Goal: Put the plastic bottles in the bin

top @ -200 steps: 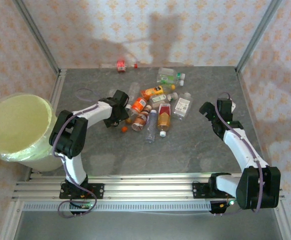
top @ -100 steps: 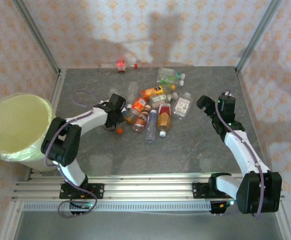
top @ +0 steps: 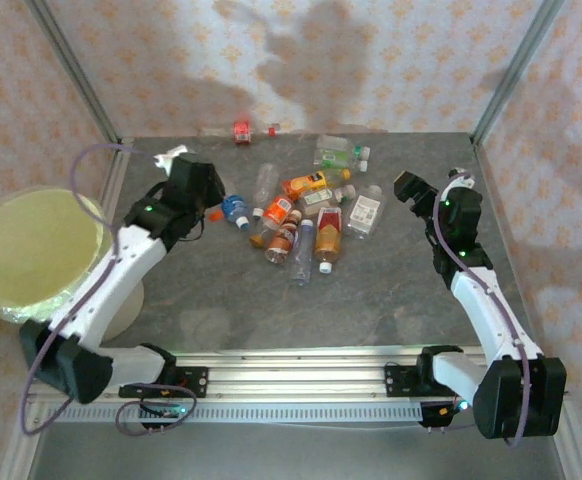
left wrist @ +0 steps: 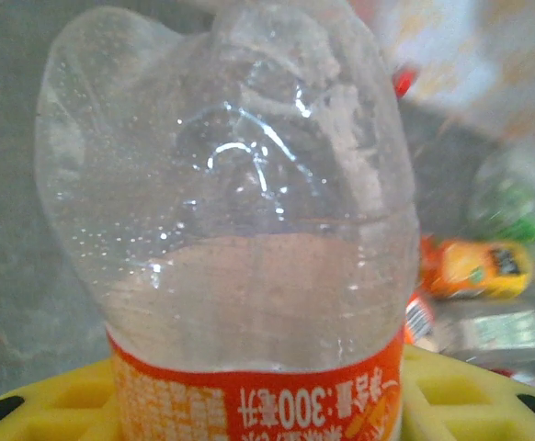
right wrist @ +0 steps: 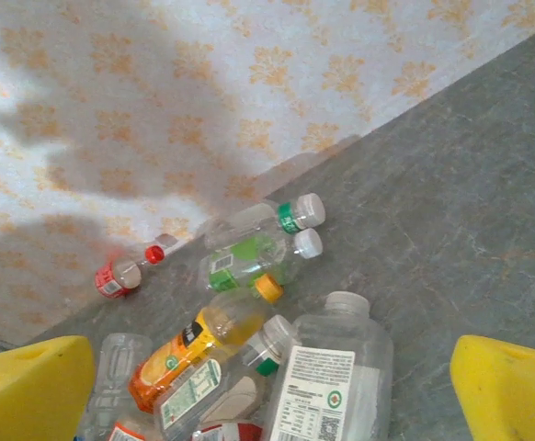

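My left gripper swings the raised bottle across next, over the bin's opening beyond the table's side edge, and releases it inside.
My left gripper is raised over the table's back left, shut on a clear plastic bottle with an orange label. The bottle's pale end pokes out past the gripper, and yellow fingers flank its label. The pale yellow-green bin stands left of the table. Several bottles lie in a pile mid-table, among them an orange one, a green-labelled one and a square white-labelled one. My right gripper hovers open to the right of the pile, its yellow fingers wide apart.
A red cola-labelled bottle lies alone by the back wall, also seen as the small red bottle. A blue-labelled bottle lies at the pile's left edge. Metal frame posts stand at the back corners. Bare grey table lies in front of the pile.
My left arm has lifted away from the pile's left edge with the orange-labelled bottle, swinging up and back-left towards the bin. The right gripper has shifted slightly towards the back.
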{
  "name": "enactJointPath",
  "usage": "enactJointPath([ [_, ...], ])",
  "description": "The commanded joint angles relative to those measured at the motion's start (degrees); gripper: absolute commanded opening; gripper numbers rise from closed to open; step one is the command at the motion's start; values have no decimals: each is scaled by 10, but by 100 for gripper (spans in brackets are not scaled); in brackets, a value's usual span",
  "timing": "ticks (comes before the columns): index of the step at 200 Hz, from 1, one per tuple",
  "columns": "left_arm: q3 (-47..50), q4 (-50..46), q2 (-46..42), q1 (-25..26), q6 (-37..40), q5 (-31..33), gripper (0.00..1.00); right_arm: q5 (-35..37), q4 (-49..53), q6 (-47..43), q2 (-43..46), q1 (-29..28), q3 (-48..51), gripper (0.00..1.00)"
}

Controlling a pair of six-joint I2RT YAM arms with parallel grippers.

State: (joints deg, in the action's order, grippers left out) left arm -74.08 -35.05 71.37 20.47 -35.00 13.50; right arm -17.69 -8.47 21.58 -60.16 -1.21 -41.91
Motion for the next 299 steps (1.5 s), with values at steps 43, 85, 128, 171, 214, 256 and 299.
enactJointPath([
  [43, -189, -190, -76, -15, 169, 337, 40, -64, -47, -22, -1, -12, -33, 100],
  [85, -170, -191, -105, -111, 204, 360, 40, -59, -50, -20, -8, -14, -39, 100],
  [128, -129, -208, -110, -286, 205, 300, 39, -66, -48, -26, -9, -16, -46, 100],
  [171, -89, -229, -103, -472, 172, 103, 39, -60, -50, -33, -13, -17, -48, 100],
  [214, -61, -237, -74, -573, 152, -82, 39, -68, -47, -35, -23, -18, -60, 100],
  [256, -41, -239, -56, -579, 122, -179, 47, -67, -44, -38, -24, -18, -55, 100],
  [299, -22, -227, -40, -578, 96, -258, 52, -64, -37, -40, -26, -18, -53, 100],
])
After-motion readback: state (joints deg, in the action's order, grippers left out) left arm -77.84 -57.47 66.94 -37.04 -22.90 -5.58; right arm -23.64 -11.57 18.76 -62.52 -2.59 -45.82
